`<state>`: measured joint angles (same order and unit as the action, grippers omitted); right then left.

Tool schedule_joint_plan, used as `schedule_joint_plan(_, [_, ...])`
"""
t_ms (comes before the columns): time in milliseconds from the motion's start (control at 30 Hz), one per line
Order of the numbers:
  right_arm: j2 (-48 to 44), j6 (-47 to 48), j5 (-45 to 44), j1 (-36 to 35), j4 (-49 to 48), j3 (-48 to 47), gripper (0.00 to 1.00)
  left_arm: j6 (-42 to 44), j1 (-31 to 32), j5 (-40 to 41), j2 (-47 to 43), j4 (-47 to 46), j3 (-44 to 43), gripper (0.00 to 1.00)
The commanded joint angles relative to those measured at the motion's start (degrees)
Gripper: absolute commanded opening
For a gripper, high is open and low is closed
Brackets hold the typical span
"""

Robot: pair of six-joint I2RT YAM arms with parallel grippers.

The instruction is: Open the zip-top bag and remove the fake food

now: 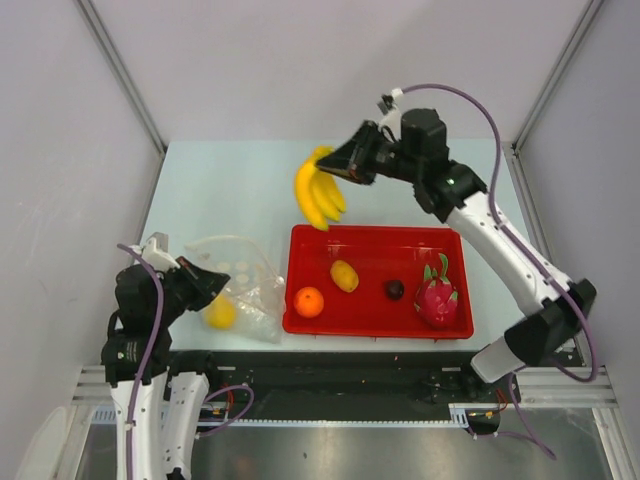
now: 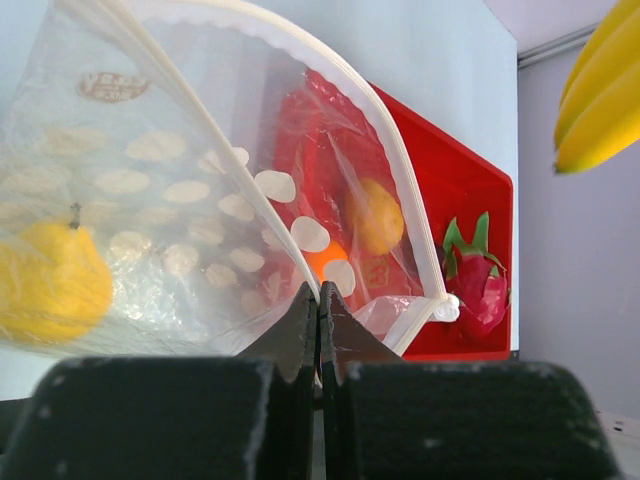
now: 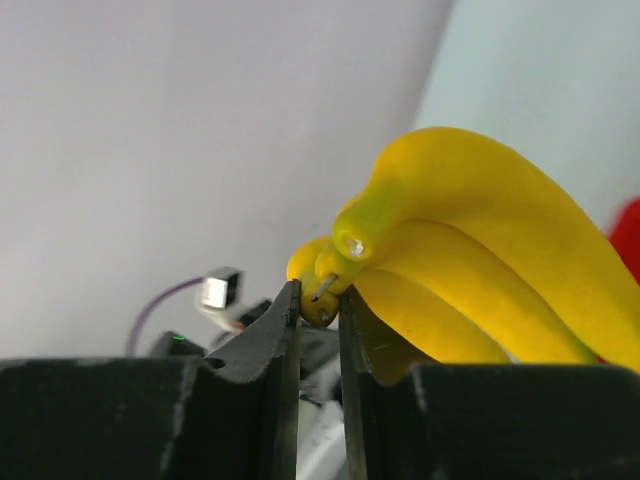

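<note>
My right gripper holds the banana bunch. I will swing the bunch back and down next, turning it into the red tray between the mango and the dragon fruit.
The clear, white-dotted zip-top bag (image 1: 245,290) lies left of the red tray, its mouth open. My left gripper (image 1: 211,285) is shut on the bag's zip edge (image 2: 300,260). A yellow pear (image 1: 220,313) still lies inside the bag (image 2: 180,190), and the left wrist view shows it too (image 2: 50,285). My right gripper (image 1: 347,168) is shut on the stem of the yellow banana bunch (image 1: 318,192), which hangs in the air above the tray's far left corner. In the right wrist view the stem sits between the fingers of that gripper (image 3: 320,300), with the bananas (image 3: 480,270) to the right.
The red tray (image 1: 380,248) holds an orange (image 1: 309,301), a yellow mango (image 1: 344,275), a small dark fruit (image 1: 395,290) and a dragon fruit (image 1: 437,295). Grey walls close in the pale table on three sides. The arm bases and a rail run along the near edge.
</note>
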<state>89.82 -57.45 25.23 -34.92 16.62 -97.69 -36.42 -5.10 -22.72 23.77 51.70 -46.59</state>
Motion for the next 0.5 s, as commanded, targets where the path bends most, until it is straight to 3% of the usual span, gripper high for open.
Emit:
schedule_joint_plan(0, [-5.4,13.8,-2.0,4.1,18.0,11.5,0.00,2.7,0.0,0.8,1.1,-0.8,-3.5,0.00])
schedule_joint_plan(167, [-6.5,26.2,-8.3,2.3,27.8,16.6,0.00,3.5,0.0,0.0,3.2,-1.4,-4.7,0.00])
schedule_joint_plan(400, [-3.7,32.0,-20.1,-2.8,32.2,21.4,0.01,4.1,0.0,-2.9,5.2,-3.5,-3.9,0.00])
schedule_joint_plan(467, [-3.0,32.3,-21.0,-4.5,31.5,22.6,0.06,4.5,0.1,-2.9,5.3,-3.5,-3.9,0.00])
